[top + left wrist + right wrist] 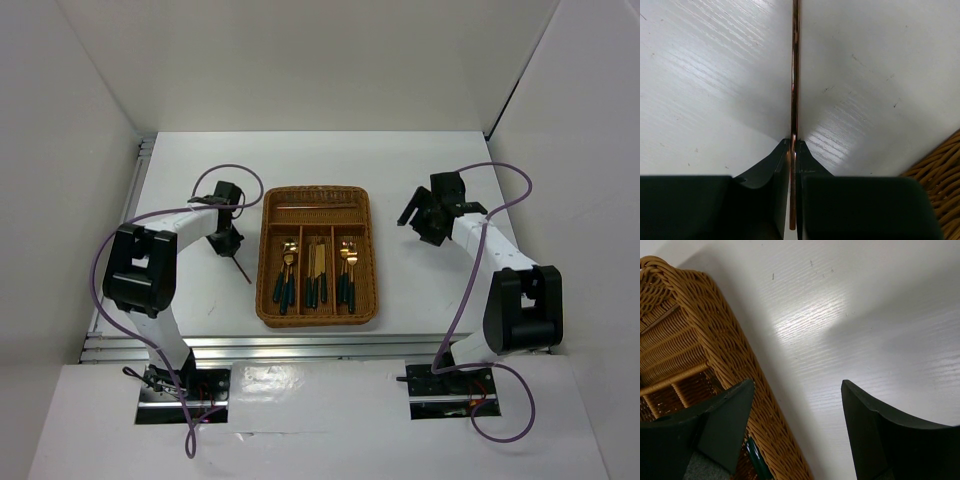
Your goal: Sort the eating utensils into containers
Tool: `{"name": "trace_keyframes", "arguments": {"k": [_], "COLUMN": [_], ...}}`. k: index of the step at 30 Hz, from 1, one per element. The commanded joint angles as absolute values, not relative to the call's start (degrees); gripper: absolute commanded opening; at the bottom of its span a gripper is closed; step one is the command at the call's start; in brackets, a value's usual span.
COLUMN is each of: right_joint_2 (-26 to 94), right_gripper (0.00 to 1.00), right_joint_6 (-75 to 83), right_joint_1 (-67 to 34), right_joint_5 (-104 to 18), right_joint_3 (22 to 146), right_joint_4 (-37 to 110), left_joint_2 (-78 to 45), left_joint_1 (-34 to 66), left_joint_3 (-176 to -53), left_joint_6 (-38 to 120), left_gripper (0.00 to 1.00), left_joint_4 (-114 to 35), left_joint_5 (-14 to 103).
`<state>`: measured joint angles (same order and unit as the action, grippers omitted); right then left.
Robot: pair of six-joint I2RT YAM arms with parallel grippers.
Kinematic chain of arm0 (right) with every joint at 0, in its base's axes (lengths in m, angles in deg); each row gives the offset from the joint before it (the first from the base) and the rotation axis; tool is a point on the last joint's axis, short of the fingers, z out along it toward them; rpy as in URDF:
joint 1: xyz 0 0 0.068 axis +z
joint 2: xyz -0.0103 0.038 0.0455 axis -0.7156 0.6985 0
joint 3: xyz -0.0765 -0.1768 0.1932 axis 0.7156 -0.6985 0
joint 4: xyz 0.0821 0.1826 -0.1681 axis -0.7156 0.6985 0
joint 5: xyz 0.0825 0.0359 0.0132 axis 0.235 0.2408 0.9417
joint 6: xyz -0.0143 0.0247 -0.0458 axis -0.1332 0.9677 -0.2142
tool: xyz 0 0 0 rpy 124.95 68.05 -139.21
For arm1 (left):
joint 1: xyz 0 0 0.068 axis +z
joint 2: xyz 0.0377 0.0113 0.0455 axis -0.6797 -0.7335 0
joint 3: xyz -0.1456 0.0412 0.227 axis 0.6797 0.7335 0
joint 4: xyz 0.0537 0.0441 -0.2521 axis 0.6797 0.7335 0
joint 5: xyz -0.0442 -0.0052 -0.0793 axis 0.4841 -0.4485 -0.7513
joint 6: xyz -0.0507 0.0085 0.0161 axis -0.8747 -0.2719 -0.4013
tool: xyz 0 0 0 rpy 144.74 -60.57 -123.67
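Note:
To the right in the top view, over the tray's crosswise slot [317,213], I will move and turn my left gripper to release the chopstick where the other copper chopstick lies.
The wicker tray [317,319] sits mid-table. Its three long slots hold gold-headed, green-handled utensils [316,272]; the crosswise slot holds a copper chopstick [315,207]. My left gripper [226,238] is left of the tray, shut on another copper chopstick [241,270] whose far end slants down toward the table. In the left wrist view the chopstick [795,75] runs straight out from between the closed fingers [771,165]. My right gripper [418,222] is open and empty right of the tray. The right wrist view shows the tray's rim [730,340] and a green handle [756,459].
White walls enclose the table on three sides. A metal rail [300,347] runs along the near edge. The tray's corner [940,175] shows at the right of the left wrist view.

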<state>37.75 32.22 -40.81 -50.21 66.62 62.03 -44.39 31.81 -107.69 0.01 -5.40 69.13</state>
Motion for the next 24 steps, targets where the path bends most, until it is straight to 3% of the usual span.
{"name": "trace_keyframes", "arguments": {"k": [1, 16, 24], "right_joint_2": [37.3, 37.3, 36.2], "right_gripper": [0.78, 0.78, 0.78], "right_joint_6": [32.6, 32.1, 31.6], "right_joint_1": [-40.8, -40.8, -40.8], "right_joint_5": [-51.4, -52.0, -53.0], "right_joint_3": [67.3, 67.9, 68.4], "right_joint_4": [60.5, 60.5, 61.0], "left_joint_2": [-46.1, -28.2, -16.9], "left_joint_1": [32.1, 32.1, 31.3], "left_joint_3": [-106.0, -111.2, -106.9], "left_joint_6": [0.5, -5.6, -15.1], "left_gripper": [0.17, 0.16, 0.15], "left_joint_4": [-3.1, 0.0, -11.2], "left_joint_5": [68.4, 72.1, 68.5]}}
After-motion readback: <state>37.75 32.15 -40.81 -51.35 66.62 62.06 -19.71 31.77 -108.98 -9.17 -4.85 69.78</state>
